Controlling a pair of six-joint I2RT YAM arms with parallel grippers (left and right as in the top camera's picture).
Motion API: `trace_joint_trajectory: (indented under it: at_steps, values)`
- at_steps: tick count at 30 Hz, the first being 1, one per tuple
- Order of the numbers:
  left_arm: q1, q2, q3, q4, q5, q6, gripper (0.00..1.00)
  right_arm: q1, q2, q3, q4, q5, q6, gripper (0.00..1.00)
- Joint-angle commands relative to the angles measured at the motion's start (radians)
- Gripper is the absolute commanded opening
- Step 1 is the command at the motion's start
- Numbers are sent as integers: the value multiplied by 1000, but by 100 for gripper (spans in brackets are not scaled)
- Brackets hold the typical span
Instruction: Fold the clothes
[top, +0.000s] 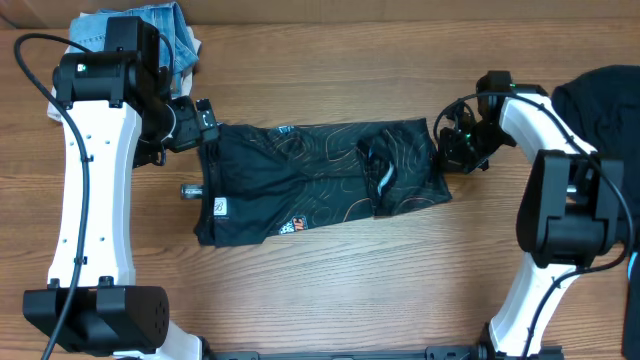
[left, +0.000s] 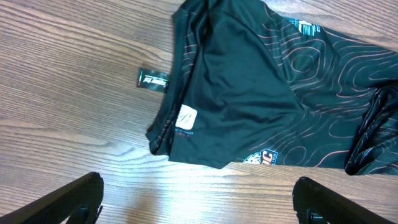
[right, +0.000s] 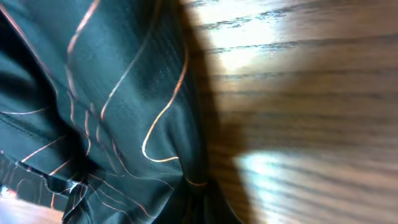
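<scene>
My right gripper will next carry the pinched edge left in the overhead view, over the jersey's middle (top: 312, 185), and let go, making the spread jersey shorter.
The clothes (top: 320, 180), a black jersey with fine orange contour lines and small logos, lie spread across the middle of the table. My right gripper (top: 447, 150) is at the jersey's right edge, shut on a gathered pinch of the fabric (right: 199, 199); its fingers are hidden in the right wrist view. At the jersey's left edge, my left gripper (top: 205, 128) stands open. In the left wrist view its fingers (left: 74, 199) hover over bare wood, a little short of the hem (left: 186, 118).
A blue and white cloth pile (top: 180, 35) lies at the back left behind the left arm. Another black garment (top: 605, 100) sits at the back right. A small black label (left: 152, 79) lies on the wood beside the jersey's hem.
</scene>
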Motion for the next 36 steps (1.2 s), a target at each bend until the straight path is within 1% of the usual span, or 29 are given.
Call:
trace_joint_trajectory:
  at_steps: [1,4,7,11,14,19,26,28,29,32,36]
  values:
    - [-2,-8,11,5,-10,-4,100,60,-108,26,-6,114,53,4]
    - [-2,-9,11,6,-10,-4,100,114,-123,26,-8,163,98,4]
    - [-2,-8,11,5,-10,-3,100,236,-124,26,1,204,189,4]
    - [-2,-8,11,5,-10,-3,100,306,-131,27,12,237,259,4]
    - [-2,-8,11,5,-10,-3,100,361,-146,39,18,271,284,4]
    - [-2,-8,11,6,-10,-3,100,452,-148,56,16,260,288,4]
    - [-2,-8,11,5,-10,-3,100,504,-148,56,21,259,333,4]
    - [-2,-8,11,5,-10,-3,100,511,-148,56,33,167,349,4]
    - [-2,-8,11,6,-10,-4,100,519,-148,56,40,163,375,4]
    - [-2,-8,11,6,-10,-3,100,559,-148,57,52,163,414,4]
    - [-2,-8,11,6,-10,-3,100,602,-148,89,41,230,441,4]
